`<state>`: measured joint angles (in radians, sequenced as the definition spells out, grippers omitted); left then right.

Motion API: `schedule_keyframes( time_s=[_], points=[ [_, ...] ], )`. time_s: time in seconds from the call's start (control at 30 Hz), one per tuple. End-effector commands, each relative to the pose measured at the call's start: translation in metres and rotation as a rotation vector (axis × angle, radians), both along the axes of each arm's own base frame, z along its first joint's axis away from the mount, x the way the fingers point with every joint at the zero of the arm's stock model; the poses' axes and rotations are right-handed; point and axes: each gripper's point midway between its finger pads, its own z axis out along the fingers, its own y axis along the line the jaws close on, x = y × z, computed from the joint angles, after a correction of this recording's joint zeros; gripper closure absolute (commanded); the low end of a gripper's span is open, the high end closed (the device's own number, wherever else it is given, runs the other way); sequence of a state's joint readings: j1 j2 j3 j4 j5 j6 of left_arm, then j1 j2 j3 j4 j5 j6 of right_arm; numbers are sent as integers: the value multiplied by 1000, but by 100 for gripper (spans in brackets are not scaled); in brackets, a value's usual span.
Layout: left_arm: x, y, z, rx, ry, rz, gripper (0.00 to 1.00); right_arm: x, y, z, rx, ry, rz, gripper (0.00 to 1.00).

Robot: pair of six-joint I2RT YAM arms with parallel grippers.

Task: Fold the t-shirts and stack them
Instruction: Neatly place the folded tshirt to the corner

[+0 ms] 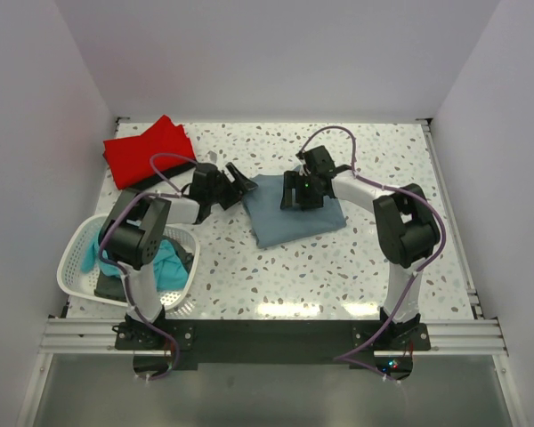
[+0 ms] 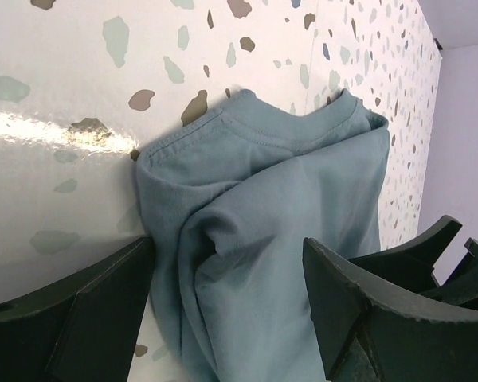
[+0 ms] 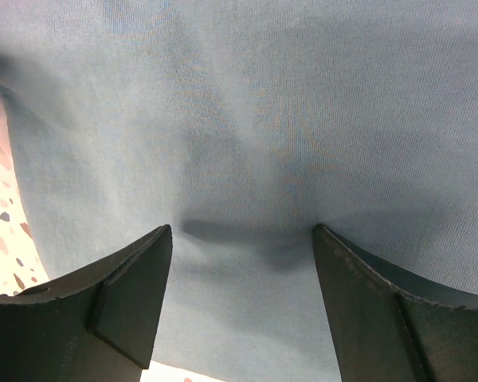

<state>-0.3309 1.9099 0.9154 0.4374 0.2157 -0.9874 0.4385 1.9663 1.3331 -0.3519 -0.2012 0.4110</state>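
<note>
The t-shirt's fold lies below my left gripper and to its right in the top view, so I should next move the gripper a little down and over to close on the t-shirt's bunched corner.
A folded grey-blue t-shirt (image 1: 289, 213) lies in the middle of the table. My left gripper (image 1: 241, 181) is open at the shirt's left upper corner. In the left wrist view the collar and a rumpled fold of the shirt (image 2: 263, 215) lie between its fingers (image 2: 342, 294). My right gripper (image 1: 301, 197) is open and pressed down on top of the shirt. The right wrist view shows flat cloth (image 3: 247, 143) between its fingers (image 3: 135, 278). A folded red t-shirt (image 1: 149, 150) lies at the back left. A teal t-shirt (image 1: 165, 261) lies in the white basket (image 1: 76, 258).
The white basket stands at the front left beside the left arm's base. White walls close the table on the left, back and right. The speckled tabletop (image 1: 338, 276) shows in front of the grey-blue shirt.
</note>
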Motion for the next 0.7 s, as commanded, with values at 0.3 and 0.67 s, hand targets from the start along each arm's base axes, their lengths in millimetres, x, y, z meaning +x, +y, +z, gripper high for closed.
schedule_keyframes(
  time_s=[0.3,0.67],
  points=[
    [-15,-38,-30,-3,70,-71,21,-12,-10,-19,-56,64,-6,25],
    [-3,-38,-30,90,77,-62,100,-12,-10,-15,-49,57,-6,25]
  ],
)
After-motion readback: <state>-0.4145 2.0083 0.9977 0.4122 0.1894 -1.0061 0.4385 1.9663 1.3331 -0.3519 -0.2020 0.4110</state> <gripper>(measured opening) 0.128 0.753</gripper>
